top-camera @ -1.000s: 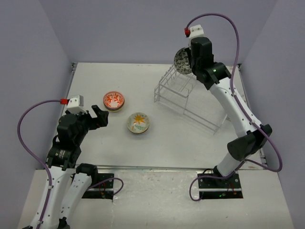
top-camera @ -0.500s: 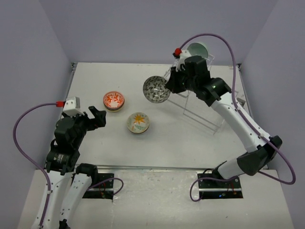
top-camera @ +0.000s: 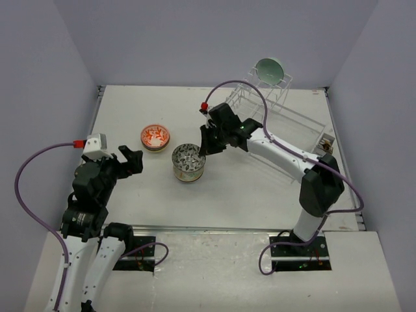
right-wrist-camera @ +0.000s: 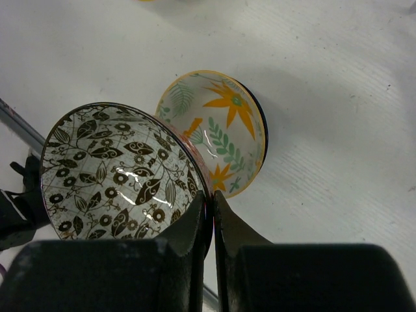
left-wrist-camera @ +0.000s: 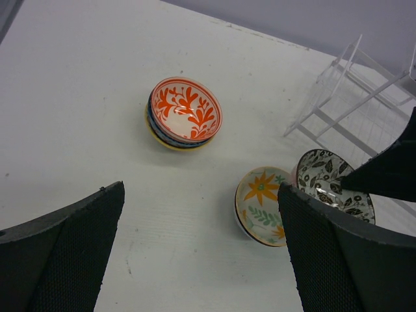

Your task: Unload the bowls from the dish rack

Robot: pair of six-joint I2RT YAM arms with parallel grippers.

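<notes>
My right gripper is above the cream bowl with the orange flower (top-camera: 188,180) (right-wrist-camera: 227,123), which sits open, so it should lower the leaf-patterned bowl into that bowl next and release the leaf-patterned bowl's rim.
My right gripper (top-camera: 207,144) (right-wrist-camera: 212,198) is shut on the rim of a black-and-white leaf-patterned bowl (top-camera: 188,157) (right-wrist-camera: 117,172) (left-wrist-camera: 333,184). It holds that bowl just over the cream bowl with the orange flower (right-wrist-camera: 227,123) (left-wrist-camera: 260,203), which is mostly covered in the top view. A red-orange floral bowl (top-camera: 155,136) (left-wrist-camera: 186,110) tops a small stack to the left. The dish rack (top-camera: 294,121) (left-wrist-camera: 351,97) stands at the back right, with a pale green bowl (top-camera: 269,69) upright in its raised section. My left gripper (top-camera: 130,159) (left-wrist-camera: 200,188) hangs open and holds nothing, left of the bowls.
The right arm stretches from its base across the front of the rack. Purple cables loop over both arms. Walls close in the table on the left, back and right.
The right arm swung the leaf-patterned bowl from the rack at the back, leftward and down to just over the cream bowl. The green bowl in the rack came into view.
</notes>
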